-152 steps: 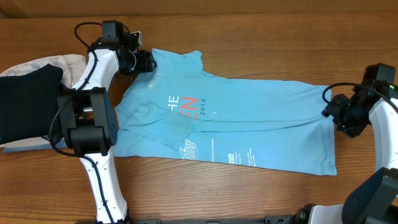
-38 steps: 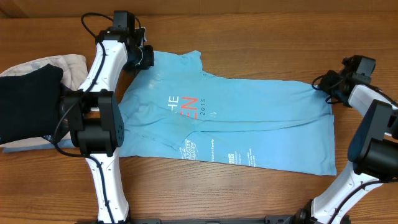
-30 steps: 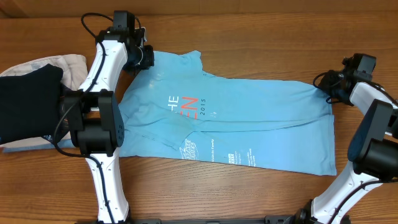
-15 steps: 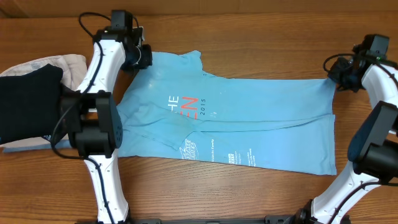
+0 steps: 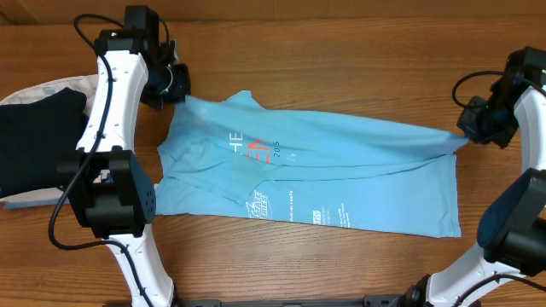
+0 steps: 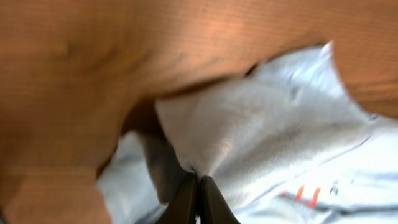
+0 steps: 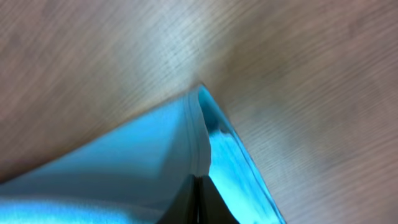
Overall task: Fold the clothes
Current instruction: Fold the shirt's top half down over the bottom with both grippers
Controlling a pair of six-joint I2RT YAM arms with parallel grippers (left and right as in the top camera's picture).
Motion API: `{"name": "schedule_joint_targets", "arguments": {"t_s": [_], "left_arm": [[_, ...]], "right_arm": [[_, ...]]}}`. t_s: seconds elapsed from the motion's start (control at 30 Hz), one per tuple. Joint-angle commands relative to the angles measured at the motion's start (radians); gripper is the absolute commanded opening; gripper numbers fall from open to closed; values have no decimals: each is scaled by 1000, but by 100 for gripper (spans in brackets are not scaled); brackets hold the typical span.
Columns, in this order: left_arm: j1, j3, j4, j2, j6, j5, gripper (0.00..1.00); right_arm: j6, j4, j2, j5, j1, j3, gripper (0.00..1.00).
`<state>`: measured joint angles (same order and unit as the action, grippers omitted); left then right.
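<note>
The robot's left gripper will next move back and down over the shirt's near corner by the black garment and release, as the shirt's near half is flat and its far edge is raised.
The clothes (image 5: 341,183), a sky-blue T-shirt with white print and red lettering, lie spread across the wooden table. My left gripper (image 5: 177,88) is shut on the shirt's far left corner. In the left wrist view its jaws (image 6: 198,182) pinch a peak of pale fabric (image 6: 261,124). My right gripper (image 5: 467,130) is shut on the far right corner. The right wrist view shows its jaws (image 7: 199,182) closed on the folded hem (image 7: 124,162). The far edge is raised and stretched between the two grippers, while the near half lies flat.
A black folded garment (image 5: 38,141) lies on a beige one (image 5: 60,85) at the table's left edge, close to the left arm. Bare wood (image 5: 341,51) runs behind the shirt and along the front edge.
Both grippers have risen with the shirt's far corners. The far edge has lifted off the table and drawn taut, and the red lettering is now partly creased.
</note>
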<state>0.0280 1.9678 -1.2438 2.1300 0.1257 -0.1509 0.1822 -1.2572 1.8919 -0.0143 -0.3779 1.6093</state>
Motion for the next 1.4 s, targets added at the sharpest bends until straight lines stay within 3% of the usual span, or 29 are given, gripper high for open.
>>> {"name": "schedule_joint_targets", "arguments": {"t_s": [0.0,0.57,0.77,1.13,1.37], "left_arm": [[2,-2,-61,-16,14,51,4],[48,-2,-443,-16,35,110,4],[34,-31,-447,-19,31,106,4],[28,-285,-409,-21,14,146,4],[29,-389,-373,-21,108,269,4]], "right_arm": [[0,-56,-38,-37,-10,28,4],[12,-328,-38,-37,-69,25,4],[12,-349,-38,-37,-67,-42,4],[24,-300,-38,-40,-68,-158,4],[58,-300,-38,-82,-68,-178,4]]}}
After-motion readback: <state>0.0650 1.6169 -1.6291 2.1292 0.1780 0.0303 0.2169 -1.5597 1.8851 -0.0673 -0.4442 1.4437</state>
